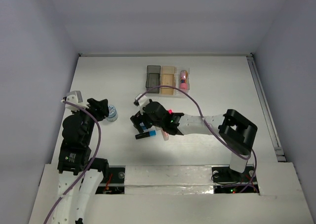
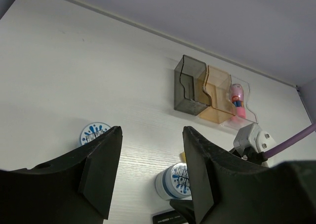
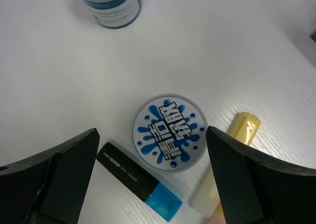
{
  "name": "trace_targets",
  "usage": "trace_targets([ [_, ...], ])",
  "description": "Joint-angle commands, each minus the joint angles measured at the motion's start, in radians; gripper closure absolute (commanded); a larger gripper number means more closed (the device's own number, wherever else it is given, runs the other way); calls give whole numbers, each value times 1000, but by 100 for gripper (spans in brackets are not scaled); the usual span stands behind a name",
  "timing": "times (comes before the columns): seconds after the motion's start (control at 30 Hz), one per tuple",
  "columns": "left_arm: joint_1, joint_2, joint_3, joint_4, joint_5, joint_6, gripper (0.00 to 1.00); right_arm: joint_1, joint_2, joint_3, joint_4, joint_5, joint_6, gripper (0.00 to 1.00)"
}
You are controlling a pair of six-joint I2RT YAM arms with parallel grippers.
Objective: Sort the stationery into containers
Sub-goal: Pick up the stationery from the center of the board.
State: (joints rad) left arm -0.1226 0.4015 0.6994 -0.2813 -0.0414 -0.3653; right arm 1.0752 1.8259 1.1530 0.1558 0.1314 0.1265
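The right gripper lowers around the sides of the blue-and-white round tub (image 1: 143, 127) (image 3: 168, 133) and closes on it next, as it shows between my open fingers but still below them.
My right gripper (image 1: 141, 124) (image 3: 152, 135) is open and hangs just above a round blue-and-white tub, one finger on each side, not touching. A blue-black highlighter (image 3: 138, 182) (image 1: 148, 133) and a yellow highlighter (image 3: 231, 161) lie against that tub. My left gripper (image 1: 100, 108) (image 2: 152, 135) is open and empty, next to the second round tub (image 1: 112, 115) (image 2: 94, 133). The dark grey bin (image 1: 153, 76), amber bin (image 1: 168, 78) and clear bin (image 1: 184, 88) stand in a row at the back. A pink bottle (image 1: 183, 79) (image 2: 237, 98) lies in the clear bin.
The right arm (image 1: 207, 123) stretches leftward across the middle of the table, with a purple cable (image 1: 197, 105) looping over it. The left arm (image 1: 76, 135) stands at the near left. A raised rail (image 1: 264, 105) runs along the table's right edge.
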Motion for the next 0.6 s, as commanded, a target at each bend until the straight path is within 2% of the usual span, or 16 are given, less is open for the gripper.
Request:
trace_targets([
  [0.0,3,-10,0,36,2,-4,51,6,-56,-12,-7,109,-10,4],
  [0.2,12,-6,0,36,3,-3,50,6,15,22,-47,155,4,3],
  [0.33,12,3,0,34,6,-4,50,6,48,49,-24,122,-4,3],
  [0.47,12,2,0,34,0,-6,49,6,110,115,-24,128,-5,12],
  [0.57,12,13,-1,34,3,-6,49,6,133,137,-15,119,4,33],
])
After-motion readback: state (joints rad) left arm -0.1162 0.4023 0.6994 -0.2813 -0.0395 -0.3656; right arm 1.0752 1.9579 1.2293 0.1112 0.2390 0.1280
